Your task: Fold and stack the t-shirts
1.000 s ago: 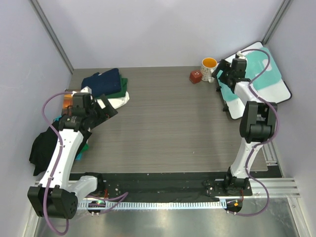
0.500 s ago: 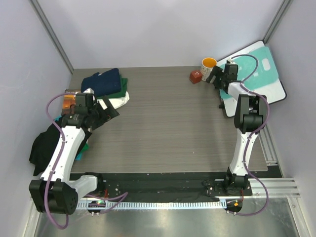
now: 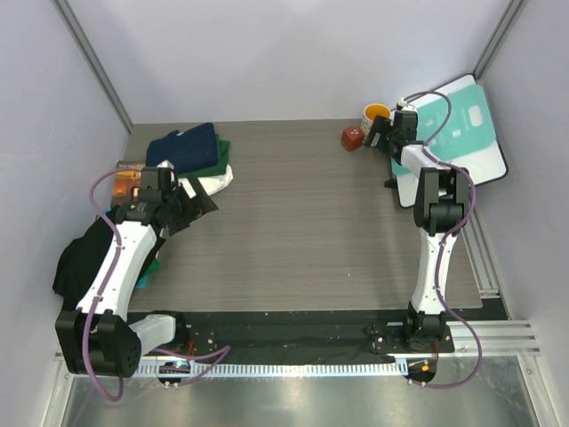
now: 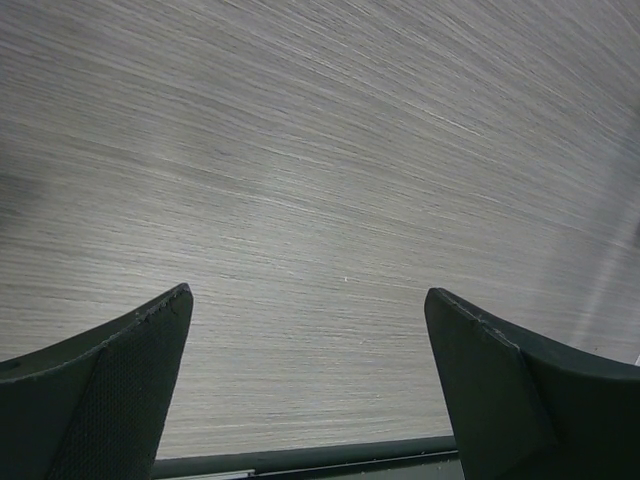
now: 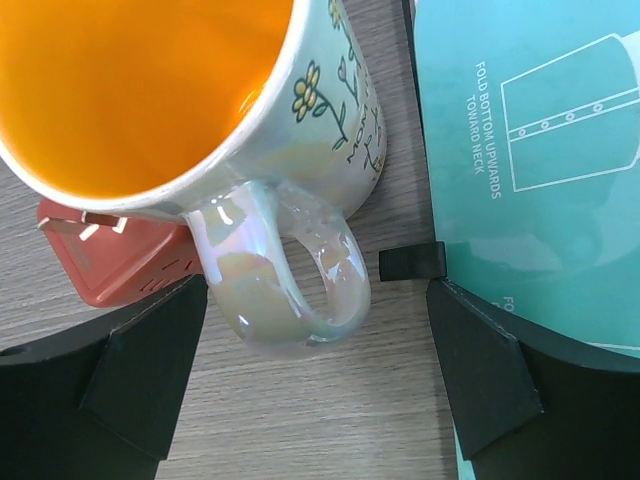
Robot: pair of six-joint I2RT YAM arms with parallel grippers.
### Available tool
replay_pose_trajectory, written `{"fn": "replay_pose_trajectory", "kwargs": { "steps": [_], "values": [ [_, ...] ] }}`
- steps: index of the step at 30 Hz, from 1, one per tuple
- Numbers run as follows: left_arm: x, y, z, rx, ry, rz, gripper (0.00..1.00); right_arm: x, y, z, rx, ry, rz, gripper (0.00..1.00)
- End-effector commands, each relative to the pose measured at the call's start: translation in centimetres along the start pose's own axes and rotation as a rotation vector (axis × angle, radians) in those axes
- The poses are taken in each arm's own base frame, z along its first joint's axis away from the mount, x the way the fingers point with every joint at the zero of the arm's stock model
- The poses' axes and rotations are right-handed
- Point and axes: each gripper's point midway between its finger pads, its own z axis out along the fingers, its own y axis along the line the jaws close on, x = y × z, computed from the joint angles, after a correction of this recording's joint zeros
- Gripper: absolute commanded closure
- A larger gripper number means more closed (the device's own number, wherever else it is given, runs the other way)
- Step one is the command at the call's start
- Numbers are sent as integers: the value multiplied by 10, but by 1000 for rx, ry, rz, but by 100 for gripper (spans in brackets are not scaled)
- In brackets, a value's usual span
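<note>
The handle of the mug lies farther out than my fingers and slightly to the left in the wrist view. My right gripper will next move outward to center the mug's handle (image 5: pixel 258 280) between its fingers before it closes.
The t-shirts lie stacked at the back left: navy blue (image 3: pixel 185 147) on top, dark green (image 3: pixel 220 158) under it, cream-white (image 3: pixel 213 181) at the bottom. My left gripper (image 3: pixel 199 203) is open and empty just in front of the stack; the left wrist view shows only bare table between its fingers (image 4: pixel 305 340). My right gripper (image 3: pixel 380 135) is open at the back right. Its fingers stand just short of the handle of a mug (image 5: pixel 150 90) without touching it (image 5: pixel 315 300).
The mug (image 3: pixel 374 114) has an orange inside. A red-brown block (image 3: pixel 352 138) sits beside it. The teal-and-white board (image 3: pixel 458 133) lies at the back right corner. An orange book (image 3: pixel 122 182) and a dark cloth heap (image 3: pixel 78 262) are at the left edge.
My right gripper has moved down and slightly left, beside the mug. The teal-and-white board has turned and shifted slightly to the left. My left gripper has moved slightly.
</note>
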Motion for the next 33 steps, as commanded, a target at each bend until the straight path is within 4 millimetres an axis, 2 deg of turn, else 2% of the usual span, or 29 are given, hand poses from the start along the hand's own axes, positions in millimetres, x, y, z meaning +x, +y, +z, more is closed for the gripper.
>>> {"fn": "replay_pose_trajectory", "kwargs": {
  "steps": [1, 3, 4, 5, 6, 7, 8, 11, 14, 16, 19, 22, 23, 24, 25, 26, 27, 28, 30, 31, 33],
  "values": [
    [-6, -10, 3, 49, -7, -10, 2, -43, 8, -14, 34, -99, -62, 4],
    [-6, -10, 4, 48, -6, -10, 3, -44, -2, -20, 97, -92, -66, 3],
    [-7, -9, 4, 45, -11, -10, 3, -34, -10, -23, 130, -65, -65, 3],
    [-7, -10, 4, 45, -13, -11, 3, -42, -10, -34, 140, -86, -65, 4],
    [-6, -9, 4, 43, -12, -13, 3, -42, -16, -39, 168, -96, -66, 3],
    [-6, -9, 5, 47, -12, -13, 2, -30, -22, -41, 182, -91, -77, 3],
    [-6, -10, 5, 53, -10, -14, 3, -36, -23, -49, 190, -115, -81, 3],
    [-3, -9, 8, 50, 3, -16, 3, -28, -40, -47, 233, -96, -94, 2],
    [-4, -11, 5, 58, -2, -13, 3, -34, -50, -49, 241, -86, -62, 2],
    [-5, -11, 3, 60, -10, -13, 3, -36, -44, -51, 199, -95, -61, 2],
    [-6, -11, 2, 57, -14, -10, 3, -50, -26, -60, 119, -145, -60, 2],
    [-6, -12, 3, 62, -7, -9, 3, -57, -17, -56, 78, -147, -54, 2],
    [-5, -12, 3, 63, -6, -9, 3, -66, -12, -56, 69, -143, -55, 2],
    [-5, -12, 3, 63, -6, -9, 3, -60, -11, -48, 61, -123, -56, 2],
    [-5, -12, 3, 63, -6, -9, 3, -61, -6, -46, 36, -116, -60, 2],
    [-5, -12, 2, 64, -8, -8, 3, -70, -1, -46, 27, -130, -61, 2],
    [-5, -11, 2, 62, -9, -9, 3, -68, 9, -43, -11, -120, -70, 2],
    [-5, -11, 2, 60, -10, -9, 3, -62, 9, -36, -18, -104, -72, 2],
    [-4, -10, 3, 57, -7, -9, 3, -67, 19, -30, -37, -108, -83, 2],
    [-4, -10, 3, 58, -6, -8, 3, -56, 18, -19, -38, -86, -85, 2],
    [-4, -10, 4, 55, -3, -7, 3, -57, 22, -10, -50, -93, -90, 2]
  ]
}}
